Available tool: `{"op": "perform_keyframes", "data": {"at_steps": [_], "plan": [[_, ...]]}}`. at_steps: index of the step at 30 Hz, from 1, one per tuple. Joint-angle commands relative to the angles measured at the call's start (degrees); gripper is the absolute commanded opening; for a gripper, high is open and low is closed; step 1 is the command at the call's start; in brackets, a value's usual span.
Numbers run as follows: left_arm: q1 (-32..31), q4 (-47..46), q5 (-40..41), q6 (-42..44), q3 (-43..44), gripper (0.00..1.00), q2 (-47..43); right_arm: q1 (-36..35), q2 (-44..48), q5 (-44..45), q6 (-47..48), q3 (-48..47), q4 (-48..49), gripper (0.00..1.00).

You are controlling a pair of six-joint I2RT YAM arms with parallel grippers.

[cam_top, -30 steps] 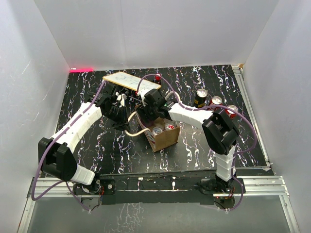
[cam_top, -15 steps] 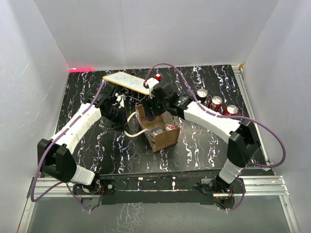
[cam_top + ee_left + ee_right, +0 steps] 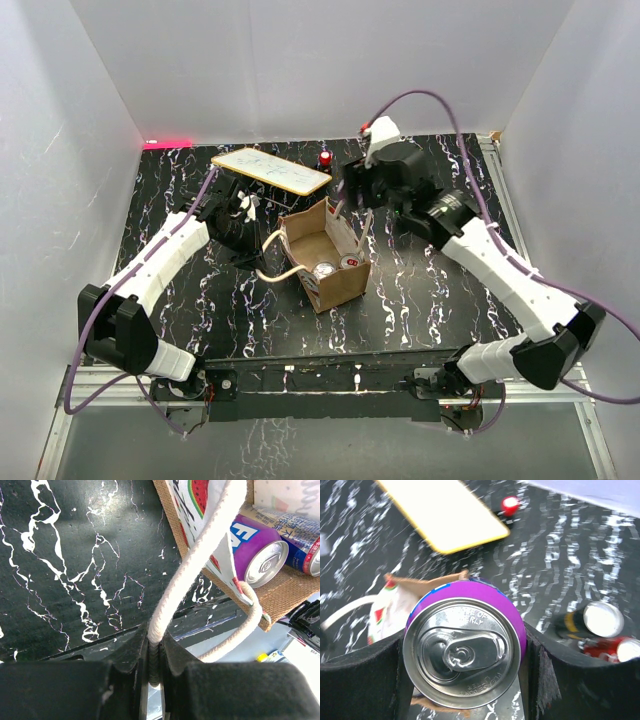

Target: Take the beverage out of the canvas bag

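The table is bare between the bag and the black-and-yellow can, so my right gripper needs to move clear of the bag next and lower the can there.
The canvas bag stands open mid-table, with two can tops showing inside. My left gripper is shut on one cream rope handle, holding it out to the bag's left; the wrist view shows the bag's watermelon print and a purple can in the bag. My right gripper is raised behind and right of the bag. It is shut on a purple beverage can, top facing the camera, with the bag below on the left.
A yellow-edged white board stands behind the bag, with a small red object beside it. In the right wrist view a black-and-yellow can and a red can stand on the table to the right. White walls enclose the table.
My right gripper has risen out of the bag with the purple can and swung back and to the right. The left gripper still holds the handle in the same place.
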State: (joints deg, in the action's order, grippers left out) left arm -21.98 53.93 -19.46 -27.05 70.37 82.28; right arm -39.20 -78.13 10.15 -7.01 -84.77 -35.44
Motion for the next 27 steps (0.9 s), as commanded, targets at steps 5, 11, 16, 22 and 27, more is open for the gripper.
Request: {"op": "perform_keyframes", "data": {"at_steps": [5, 11, 16, 22, 27], "plan": [[-0.4, 0.5, -0.5, 1.3, -0.4, 0.00, 0.8, 13.2, 2.4, 8.2, -7.5, -0.5, 3.2, 0.08], [-0.3, -0.1, -0.9, 1.4, -0.2, 0.00, 1.5, 14.8, -1.8, 3.5, -8.6, 6.0, 3.4, 0.08], [-0.4, 0.2, -0.1, 2.2, 0.6, 0.00, 2.5, 14.9, -7.4, 2.0, -8.7, 6.5, 7.1, 0.08], [-0.3, 0.9, 1.6, 3.8, 2.1, 0.00, 3.3, 14.9, -16.1, 1.5, -9.2, 2.6, 11.9, 0.08], [-0.3, 1.8, 3.1, 4.4, 2.6, 0.00, 2.8, 14.9, -24.2, 4.1, -7.8, -0.6, 15.5, 0.08]]}}
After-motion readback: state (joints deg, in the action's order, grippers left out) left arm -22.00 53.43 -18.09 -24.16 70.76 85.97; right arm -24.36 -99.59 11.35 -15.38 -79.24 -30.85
